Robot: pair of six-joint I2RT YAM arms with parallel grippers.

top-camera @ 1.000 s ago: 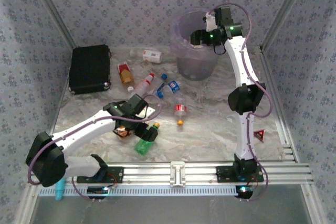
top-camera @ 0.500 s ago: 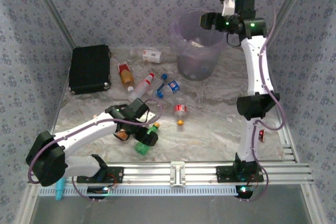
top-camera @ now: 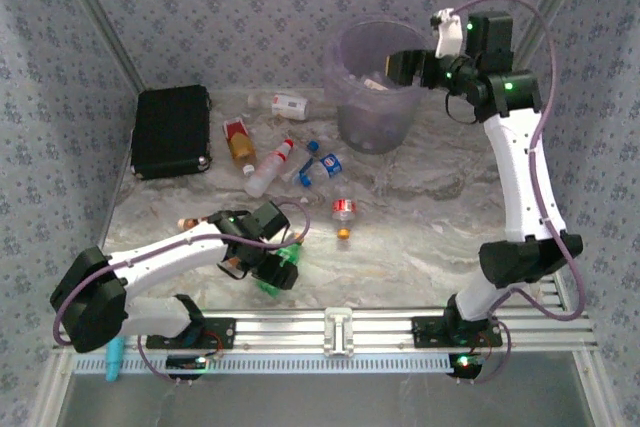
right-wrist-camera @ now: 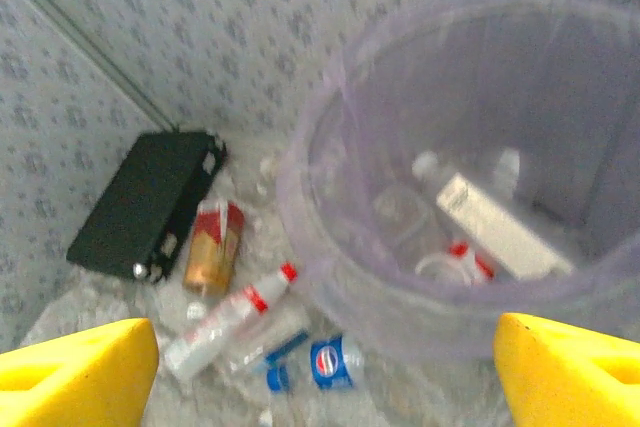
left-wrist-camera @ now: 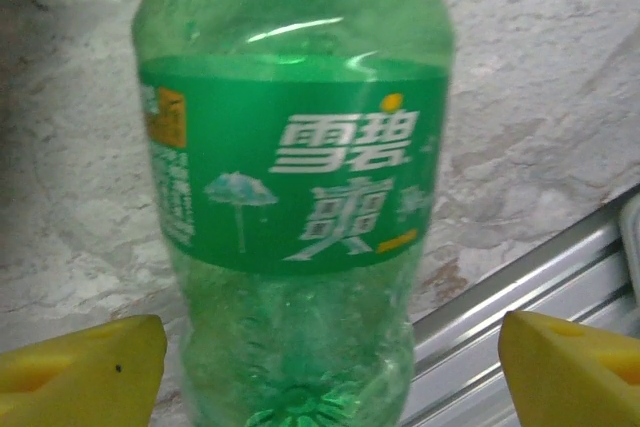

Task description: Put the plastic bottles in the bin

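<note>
My right gripper moves back and down from the bin's rim toward the green bottle (top-camera: 270, 285) at my left gripper next, since my right gripper hangs empty by the bin.
A green bottle (left-wrist-camera: 300, 197) with a green label lies on the marble table near the front rail, base toward the camera. My left gripper (left-wrist-camera: 330, 367) is open around its base, with a small gap at each yellow fingertip (left-wrist-camera: 90, 367). From above, the left gripper (top-camera: 278, 267) covers the green bottle (top-camera: 270, 285). My right gripper (top-camera: 402, 65) hangs open and empty over the right rim of the pale purple bin (top-camera: 372, 117). In the bin (right-wrist-camera: 400, 317) lie a white bottle (right-wrist-camera: 490, 222) and a red-capped one (right-wrist-camera: 455, 262). Several bottles lie loose left of the bin, including a copper-brown one (top-camera: 238, 139) and a red-labelled clear one (top-camera: 268, 169).
A black case (top-camera: 172, 130) lies at the back left. A blue-labelled bottle (top-camera: 330, 162) and a red-labelled one (top-camera: 343, 210) lie mid-table. The aluminium rail (top-camera: 340, 327) runs along the near edge, close to the green bottle. A teal tool (top-camera: 115, 355) sits by the left base.
The right gripper has risen out of the bin and drawn back to the right, empty. The left gripper has moved toward the near edge, down over the green bottle, its jaws narrowing slightly.
</note>
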